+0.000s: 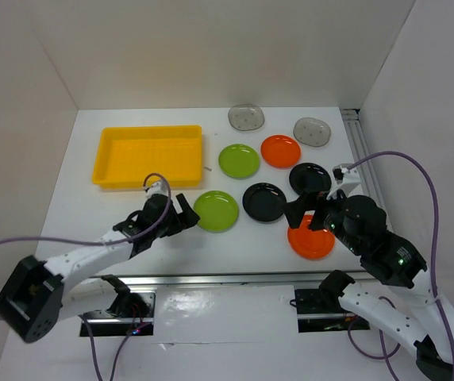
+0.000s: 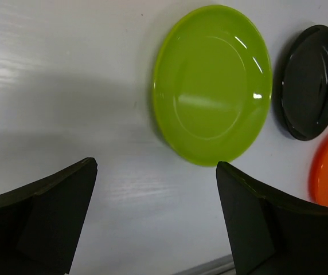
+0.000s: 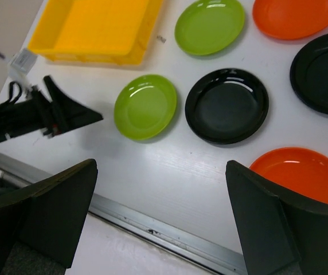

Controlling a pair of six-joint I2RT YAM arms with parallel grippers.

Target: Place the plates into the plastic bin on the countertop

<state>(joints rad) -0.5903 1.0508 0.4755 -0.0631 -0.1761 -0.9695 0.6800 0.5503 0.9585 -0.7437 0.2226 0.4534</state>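
The left gripper moves down and outward to the near green plate next, until its fingers straddle the facing rim (image 1: 198,219) (image 2: 164,135).
The empty yellow plastic bin (image 1: 148,155) sits at the back left of the white countertop (image 1: 76,206); it also shows in the right wrist view (image 3: 95,26). Several plates lie to its right: two green (image 1: 216,210) (image 1: 239,161), two black (image 1: 264,202) (image 1: 309,178), two orange (image 1: 280,151) (image 1: 313,242), two grey (image 1: 246,117) (image 1: 313,131). My left gripper (image 1: 183,213) (image 2: 156,166) is open and empty, just left of the near green plate (image 2: 213,86). My right gripper (image 1: 306,216) (image 3: 161,165) is open and empty above the near orange plate (image 3: 304,175).
White walls bound the countertop on the left, back and right. A metal rail (image 1: 362,151) runs along the right side and another (image 3: 152,226) along the near edge. The left gripper (image 3: 66,114) shows in the right wrist view beside the near green plate (image 3: 145,106).
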